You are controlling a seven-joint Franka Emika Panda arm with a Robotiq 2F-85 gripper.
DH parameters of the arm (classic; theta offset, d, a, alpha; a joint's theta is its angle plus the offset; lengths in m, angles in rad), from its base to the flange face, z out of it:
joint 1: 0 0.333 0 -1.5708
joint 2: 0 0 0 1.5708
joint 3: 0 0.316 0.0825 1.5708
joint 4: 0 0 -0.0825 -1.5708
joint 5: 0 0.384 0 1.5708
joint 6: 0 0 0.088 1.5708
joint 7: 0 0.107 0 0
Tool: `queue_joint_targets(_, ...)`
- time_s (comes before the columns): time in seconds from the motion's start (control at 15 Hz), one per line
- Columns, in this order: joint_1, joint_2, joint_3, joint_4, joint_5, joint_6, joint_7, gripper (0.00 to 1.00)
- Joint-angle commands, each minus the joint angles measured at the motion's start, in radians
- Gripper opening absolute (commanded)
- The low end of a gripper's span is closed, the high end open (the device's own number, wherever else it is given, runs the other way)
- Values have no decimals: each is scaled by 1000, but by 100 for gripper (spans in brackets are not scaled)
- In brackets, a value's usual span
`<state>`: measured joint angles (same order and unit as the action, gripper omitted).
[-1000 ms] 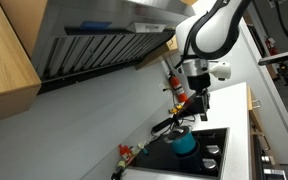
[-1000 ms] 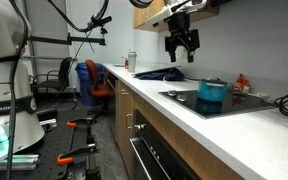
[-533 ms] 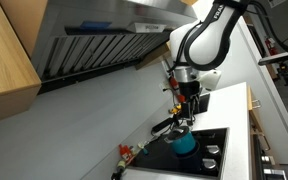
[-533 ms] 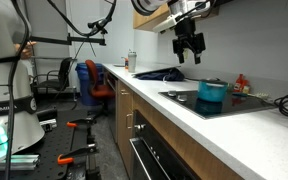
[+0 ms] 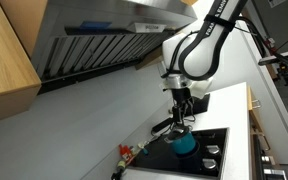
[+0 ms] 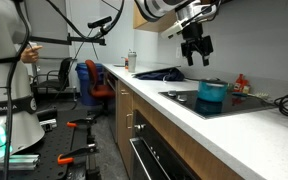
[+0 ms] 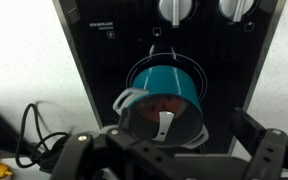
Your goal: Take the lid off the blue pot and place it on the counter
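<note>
My gripper hangs well above the blue pot, so it will move down and outward, open fingers on either side of the lid's pale handle.
The blue pot stands on the black cooktop; it also shows in an exterior view and in the wrist view. Its lid, a round glassy disc with a pale handle, sits on the pot's mouth. My gripper hangs in the air well above the pot, also in an exterior view. In the wrist view its fingers frame the pot, spread apart and empty. The white counter runs beside the cooktop.
Red bottles stand at the wall behind the cooktop, and a yellow bottle lies near its far end. A steel range hood hangs overhead. Black cables lie on the counter. Cooktop knobs are at the wrist view's top.
My gripper has moved across toward the spot above the blue pot and a little lower. The pot and lid have not moved.
</note>
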<state>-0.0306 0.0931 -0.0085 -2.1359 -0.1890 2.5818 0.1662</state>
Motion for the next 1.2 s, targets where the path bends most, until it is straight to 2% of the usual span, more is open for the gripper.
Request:
queue_joint_targets(0.0, 25, 71, -22, 82, -72, 23, 92, 100)
queue_joint_targets(0.47, 55, 154, -49, 178, -133, 14, 162, 100)
queue_joint_targets(1.13, 86, 240, -93, 254, -120, 8, 184, 100)
